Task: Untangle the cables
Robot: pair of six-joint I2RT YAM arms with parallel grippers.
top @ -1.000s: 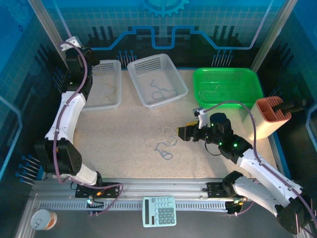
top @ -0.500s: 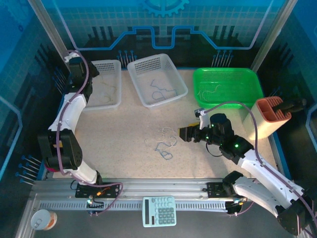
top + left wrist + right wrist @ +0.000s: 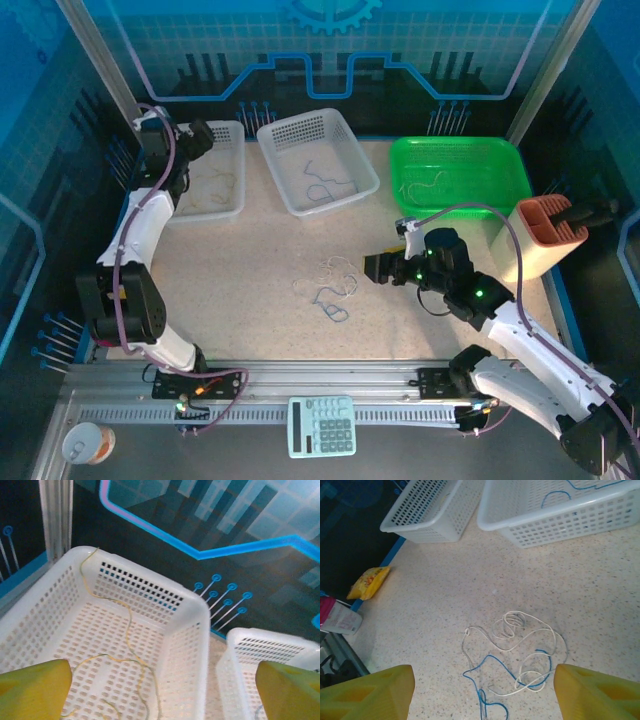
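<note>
My right gripper needs to go down toward the tangle and close on the white cable's end by the small loop (image 3: 350, 289) (image 3: 532, 678), because white and blue cables cross there.
A tangle of white and blue cables (image 3: 330, 285) lies loose on the table's middle, seen close in the right wrist view as thin loops (image 3: 520, 657). My right gripper (image 3: 375, 268) hovers just right of it, open, its yellow fingers (image 3: 365, 692) wide apart and nothing between them (image 3: 482, 695). My left gripper (image 3: 203, 137) is at the far left over the left white basket (image 3: 232, 130), open and empty (image 3: 165, 690). A tan-yellow cable (image 3: 127, 625) lies in that basket (image 3: 195, 610). Blue cables (image 3: 325, 185) lie in the middle white basket (image 3: 345, 125), whitish ones (image 3: 425, 185) in the green basket (image 3: 510, 160).
An orange and beige holder (image 3: 545, 235) stands at the right edge, close to my right arm. A calculator (image 3: 322, 425) and a can (image 3: 85, 442) sit in front of the rail. A yellow packet (image 3: 368, 582) and a bottle (image 3: 337, 617) lie past the table's left edge.
My left gripper has gone from shut to open and has come down over the left white basket. The right arm has hardly moved, and the tangle lies as before.
</note>
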